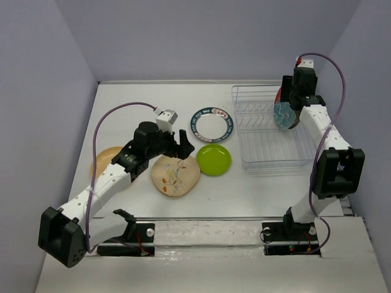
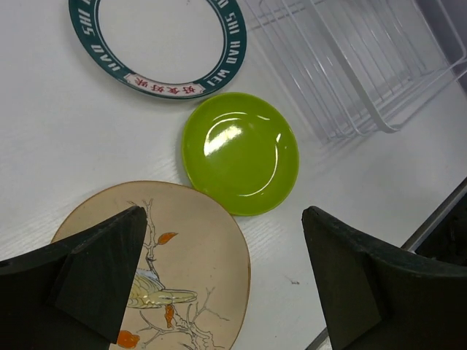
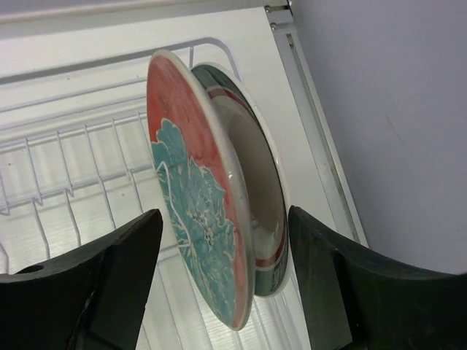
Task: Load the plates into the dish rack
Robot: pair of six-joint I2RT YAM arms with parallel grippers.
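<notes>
The teal-rimmed plate's edge opposite the rack gets my left gripper next, reaching outward and lowering to where bare tabletop leaves room.
My left gripper (image 1: 182,146) is open and empty, and hovers over the right edge of the beige bird plate (image 1: 175,174), which lies flat on the table. In the left wrist view the gripper (image 2: 222,281) straddles that plate's rim (image 2: 197,255). The lime green plate (image 2: 240,153) and a white teal-rimmed plate (image 2: 157,40) lie beyond. The tan-orange plate (image 1: 104,160) lies partly under the left arm. My right gripper (image 3: 225,233) is open. Its jaws straddle the red flower plate (image 3: 193,204) and a second teal-rimmed plate (image 3: 259,182), both standing on edge in the dish rack (image 1: 269,131).
The rack's left part (image 3: 66,168) holds no plates. The rack's near corner (image 2: 365,80) shows in the left wrist view. Purple walls enclose the table on the left, back and right. The arm bases sit on a rail at the near edge (image 1: 208,229).
</notes>
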